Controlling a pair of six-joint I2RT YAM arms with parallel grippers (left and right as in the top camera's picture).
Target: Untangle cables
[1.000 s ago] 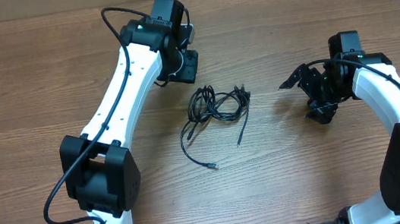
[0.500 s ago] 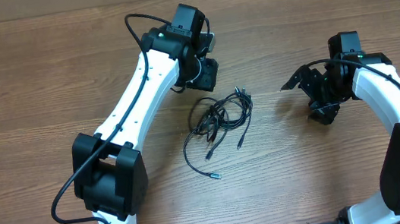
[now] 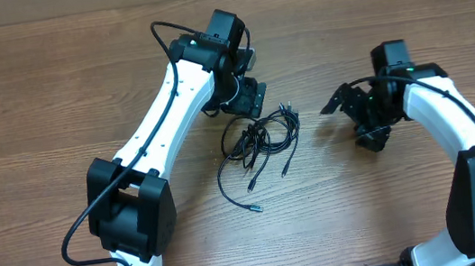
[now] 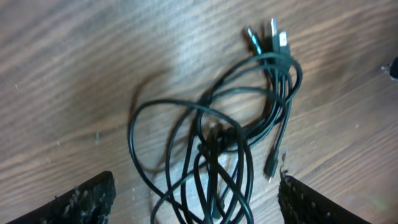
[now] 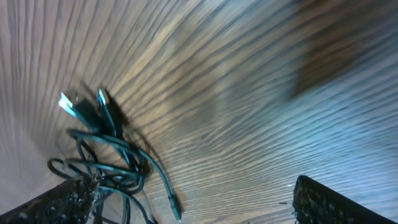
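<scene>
The robot's right gripper will move next to the left in the overhead view and down onto the cables beside the plugs (image 3: 291, 121) (image 5: 117, 144), since the cables bunch together at that edge of the tangle.
The cables (image 3: 263, 139) are thin black cords lying in one tangle on the wood table, with a cluster of plugs (image 3: 286, 109) at its upper right. One loose end (image 3: 252, 207) trails toward the front. My left gripper (image 3: 249, 98) hovers just behind the tangle, open. In the left wrist view the cable loops (image 4: 214, 134) run down between its spread fingers (image 4: 87, 200), and nothing is pinched. My right gripper (image 3: 351, 122) is open to the right of the tangle and apart from it. In the right wrist view the cables (image 5: 102, 152) lie at the lower left.
The brown wood table (image 3: 52, 101) stretches around both arms. The left arm's white link (image 3: 163, 115) runs diagonally from the front left. A thicker black robot cable (image 3: 161, 29) arcs above the left wrist.
The left arm swung right to the tangle, and its jaws have now spread wider. The tangle shifted slightly. The right arm moved a little left toward the cables.
</scene>
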